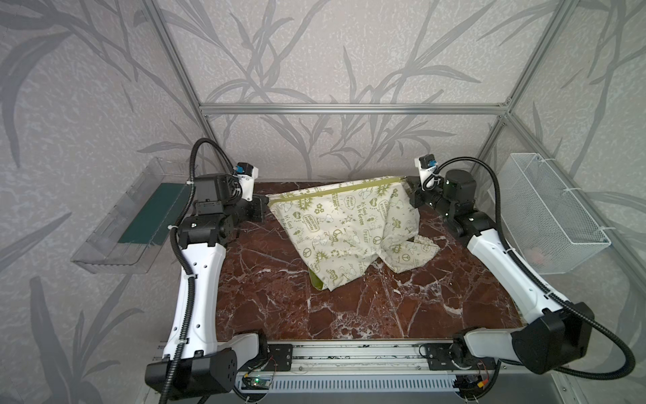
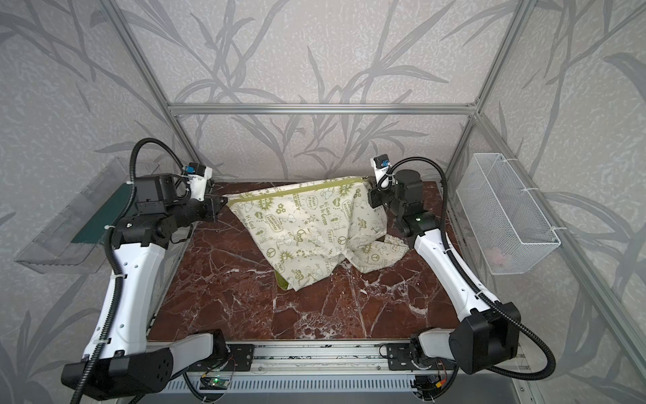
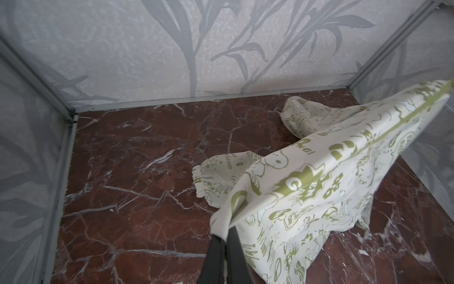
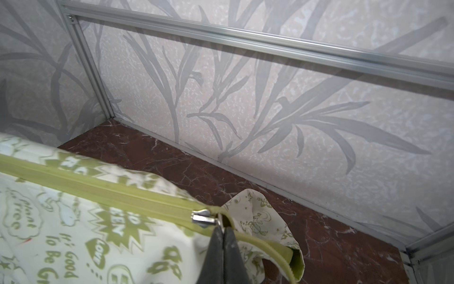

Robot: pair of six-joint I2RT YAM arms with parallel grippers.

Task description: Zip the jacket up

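Observation:
I will next pull the tab toward the basket with my right gripper, then bring it down and back onto the tabletop and let go of it, because the zipper sides come apart beyond the slider (image 4: 202, 217).
The cream jacket (image 1: 342, 224) (image 2: 307, 224) with olive-green doodles hangs stretched between my two grippers, and its lower folds rest on the table. Its olive-green zipper strip (image 1: 335, 190) (image 4: 110, 186) runs taut along the raised top edge, joined up to the silver slider (image 4: 202, 217). My left gripper (image 1: 267, 202) (image 2: 226, 202) (image 3: 224, 237) is shut on the jacket's (image 3: 319, 191) corner at the zipper's left end. My right gripper (image 1: 407, 182) (image 2: 368, 182) (image 4: 223, 228) is shut on the slider's pull tab at the right end. Beyond the slider the two zipper sides part.
The dark red marble table (image 1: 349, 307) lies under the jacket. A clear plastic tray (image 1: 115, 224) hangs off the left side and a white wire basket (image 1: 552, 217) off the right. Aluminium frame rails and patterned walls close in the back and sides.

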